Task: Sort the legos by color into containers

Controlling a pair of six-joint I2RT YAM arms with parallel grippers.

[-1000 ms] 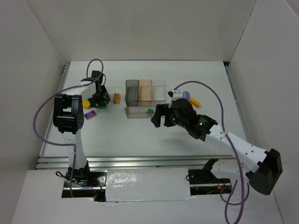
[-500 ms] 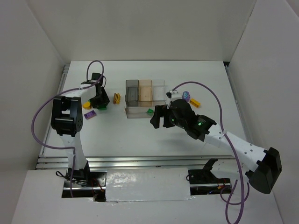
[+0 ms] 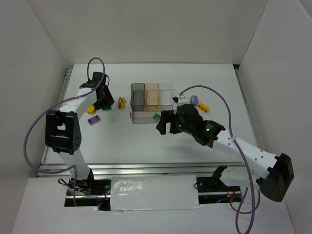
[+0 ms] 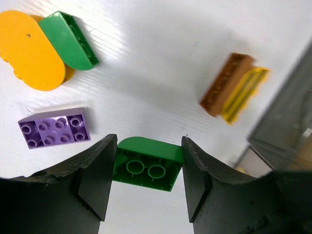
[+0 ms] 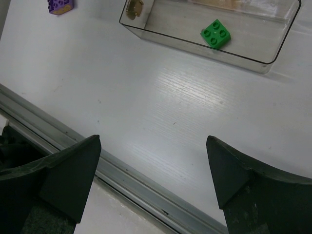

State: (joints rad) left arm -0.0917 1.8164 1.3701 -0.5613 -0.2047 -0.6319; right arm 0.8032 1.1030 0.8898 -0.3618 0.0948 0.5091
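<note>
My left gripper goes past the brown and yellow pair next and opens over the tray's long section [image 3: 146,116], where a green square lego lies.
My left gripper [image 4: 148,146] is shut on a green rounded lego [image 4: 146,165], whose hollow underside faces the wrist camera. In the top view this gripper [image 3: 104,104] is left of the containers, a small clear divided tray [image 3: 140,121]. On the table around it lie a yellow rounded lego [image 4: 29,53], a second green lego [image 4: 68,41], a purple lego [image 4: 53,127] and a brown and yellow pair [image 4: 234,87]. A green square lego [image 5: 215,33] lies in the tray's long compartment [image 5: 273,57]. My right gripper [image 3: 163,124] stands open and empty just in front of the tray.
A purple round piece [image 3: 195,99] and a yellow brick [image 3: 204,107] lie right of the tray. A metal rail [image 5: 126,183] runs along the table's near edge below the right gripper [image 5: 152,141]. White walls close in three sides.
The left gripper's fingers have closed on the green rounded lego, and its wrist has lifted. The right arm has barely moved.
</note>
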